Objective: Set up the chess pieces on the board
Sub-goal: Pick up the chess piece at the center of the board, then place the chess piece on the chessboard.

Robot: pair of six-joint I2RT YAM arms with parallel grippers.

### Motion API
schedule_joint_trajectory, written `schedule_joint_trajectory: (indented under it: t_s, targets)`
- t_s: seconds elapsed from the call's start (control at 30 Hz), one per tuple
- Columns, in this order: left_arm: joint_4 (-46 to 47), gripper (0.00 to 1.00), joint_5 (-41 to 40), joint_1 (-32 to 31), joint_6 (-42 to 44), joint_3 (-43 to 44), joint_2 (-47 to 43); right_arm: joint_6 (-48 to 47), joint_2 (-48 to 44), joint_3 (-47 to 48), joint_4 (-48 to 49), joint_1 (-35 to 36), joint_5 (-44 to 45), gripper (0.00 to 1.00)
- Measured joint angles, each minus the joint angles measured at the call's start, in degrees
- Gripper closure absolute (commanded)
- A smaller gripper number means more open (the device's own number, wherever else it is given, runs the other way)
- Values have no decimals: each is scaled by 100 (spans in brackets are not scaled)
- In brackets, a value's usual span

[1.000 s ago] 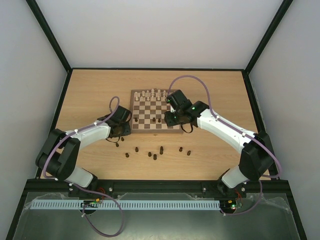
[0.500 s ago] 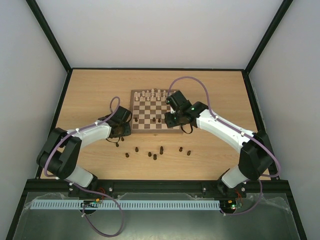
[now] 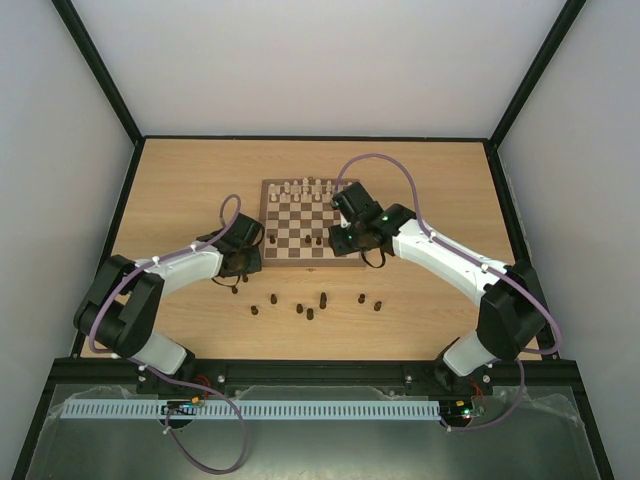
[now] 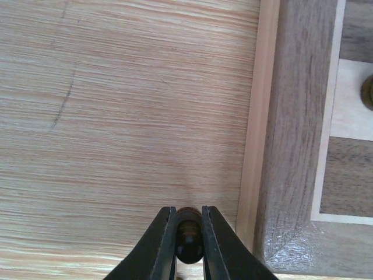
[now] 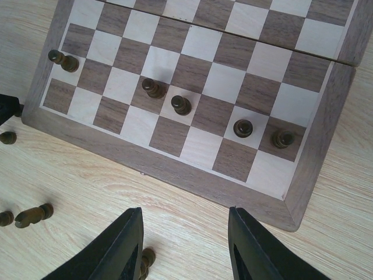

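Note:
The dark square beside the nearest standing piece is empty, so the robot's left gripper needs to rise, swing outward over the board [image 3: 300,225], then go down there and let go.
The board [image 3: 300,225] lies mid-table, with cream-white chessmen on its far rows. My left gripper [image 4: 189,228] is shut on one dark brown chess piece [image 4: 189,239], low over the table just left of the board's near left corner [image 4: 291,175]. In the top view this gripper [image 3: 247,264] sits by that corner. My right gripper [image 5: 185,239] is open and empty above the table, just in front of the board's near edge [image 5: 192,175]; in the top view it [image 3: 343,243] is near the board's near right part. Several dark pieces [image 5: 180,105] stand on the board.
Several loose dark pieces lie on the table in front of the board [image 3: 310,314], some on their sides [image 5: 32,214]. One lies right beside my right gripper's left finger [image 5: 145,259]. Two more lie near my left gripper [image 3: 234,290].
My right gripper has stayed still by the board's near edge. My left gripper has hardly moved and still holds its piece.

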Motion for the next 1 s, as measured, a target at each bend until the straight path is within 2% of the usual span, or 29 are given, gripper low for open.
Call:
schedule_joint_trajectory:
  t_s: [0.13,0.23,0.37,0.5,1.0]
  targets:
    - [-79,97,-17,-31,-11,15,-17,-2,0,-22,9,0,-2,59]
    - [-468,96,-92,-197,-17,175,-166,-2,0,-24,11,0,0,59]
    - [-1132,95,-219,-667,2,1088,-385,-2,0,-28,9,0,2,59]
    - [-1266,95,-238,-1019,79,1923,-354,0,-9,-28,7,0,13,59]
    - [-1449,94,-142,-1045,461,2697,1305,4,-142,-31,-9,0,120,59]
